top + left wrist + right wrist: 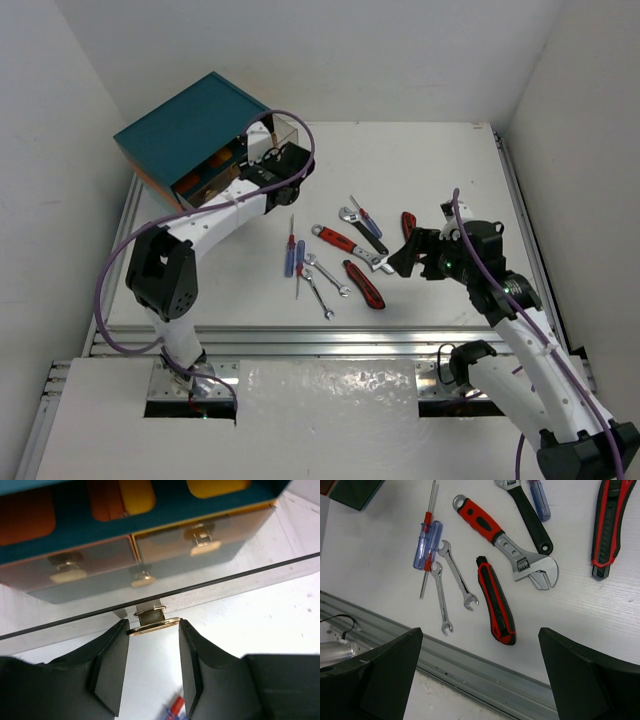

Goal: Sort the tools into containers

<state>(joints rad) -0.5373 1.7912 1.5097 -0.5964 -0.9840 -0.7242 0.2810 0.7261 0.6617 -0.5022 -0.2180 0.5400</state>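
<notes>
I will next move my right gripper outward and down onto the lone screwdriver's blue handle, because it lies below and outward of the gripper, next to the black-handled wrench.
The teal-topped cabinet stands at the back left, with one clear drawer pulled out toward the table. My left gripper is shut on that drawer's brass knob, a pad against each side. The tools lie mid-table: blue and red screwdrivers, two silver open-end wrenches, a red-handled adjustable wrench, a black-handled one and two red-and-black cutters. My right gripper hovers open above the nearer cutter, holding nothing.
Two shut drawers with knobs sit in the cabinet front above the held knob. An aluminium rail runs along the table's near edge. White walls close in the left, right and back.
</notes>
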